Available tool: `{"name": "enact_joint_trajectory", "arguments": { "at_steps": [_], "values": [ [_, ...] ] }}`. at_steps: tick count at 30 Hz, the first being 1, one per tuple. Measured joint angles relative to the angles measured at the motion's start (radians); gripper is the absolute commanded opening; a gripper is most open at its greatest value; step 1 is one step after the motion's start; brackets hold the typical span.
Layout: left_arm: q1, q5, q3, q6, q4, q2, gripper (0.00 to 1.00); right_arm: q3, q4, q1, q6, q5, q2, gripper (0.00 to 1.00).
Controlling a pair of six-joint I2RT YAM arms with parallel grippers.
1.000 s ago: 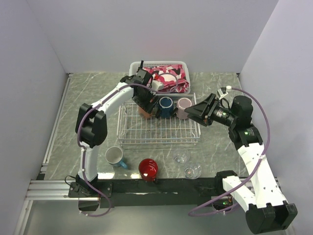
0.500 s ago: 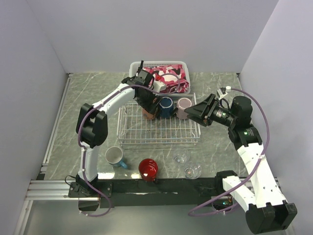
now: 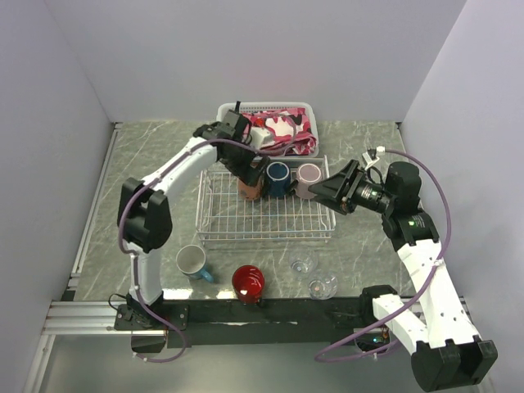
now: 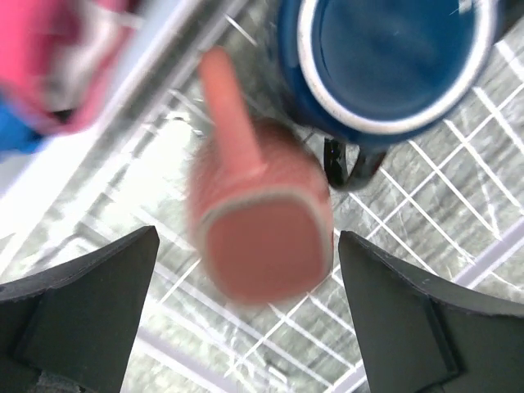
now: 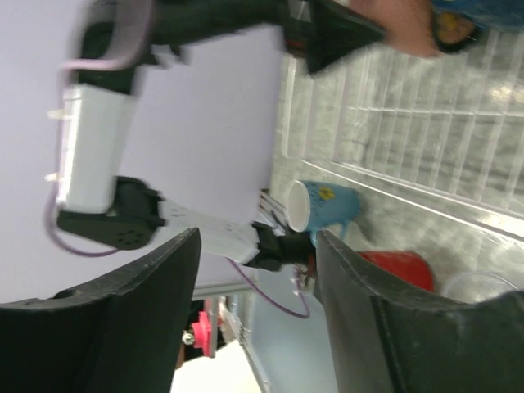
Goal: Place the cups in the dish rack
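The teal mug's opening faces up, so my right gripper will next swing to the left in the top view, back and down onto the teal mug's rack-side rim [image 3: 203,251] [image 5: 309,205].
The white wire dish rack [image 3: 266,221] sits mid-table. Along its far side stand a terracotta mug [image 3: 249,189], a navy mug [image 3: 277,176] and a pink mug [image 3: 308,174]. My left gripper [image 3: 245,169] is open just above the terracotta mug [image 4: 262,250], not touching it; the navy mug [image 4: 393,57] is beside it. My right gripper [image 3: 323,190] is open and empty at the rack's right end. A teal mug [image 3: 192,261], a red mug [image 3: 248,282] and two clear glasses [image 3: 302,264] [image 3: 322,286] rest on the table in front of the rack.
A white slotted basket [image 3: 266,110] with pink camouflage cloth stands right behind the rack. The right wrist view shows the teal mug [image 5: 323,209], the red mug [image 5: 397,270] and the rack's wire floor [image 5: 426,106]. Grey walls enclose the table.
My left gripper has let go of the terracotta mug and drawn straight up from it, and its elbow has swung left. The right arm has barely moved.
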Motion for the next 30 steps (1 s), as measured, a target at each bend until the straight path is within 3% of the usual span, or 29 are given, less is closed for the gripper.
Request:
{"name": "enact_joint_trajectory", "arguments": {
  "at_steps": [5, 8, 10, 15, 20, 25, 30],
  "values": [
    [0.048, 0.027, 0.073, -0.004, -0.048, -0.125, 0.96, 0.041, -0.131, 0.0, -0.103, 0.042, 0.01, 0.67],
    [0.103, 0.084, 0.127, -0.008, -0.069, -0.227, 0.97, 0.113, -0.234, 0.034, -0.173, 0.111, 0.04, 0.71],
    [0.166, 0.137, 0.131, -0.014, -0.076, -0.313, 0.96, 0.194, -0.3, 0.13, -0.223, 0.182, 0.091, 0.71],
    [0.379, 0.238, 0.028, -0.018, -0.064, -0.546, 0.96, 0.439, -0.443, 0.506, -0.325, 0.397, 0.327, 0.7],
    [0.449, 0.313, -0.104, -0.023, -0.061, -0.708, 0.96, 0.723, -0.629, 0.757, -0.412, 0.621, 0.629, 0.74],
    [0.482, 0.339, -0.251, -0.04, -0.048, -0.822, 0.96, 0.939, -0.742, 0.933, -0.484, 0.728, 0.893, 0.74],
    [0.487, 0.325, -0.336, -0.056, -0.035, -0.91, 0.96, 1.08, -0.798, 1.019, -0.525, 0.734, 1.071, 0.74]
  ]
}}
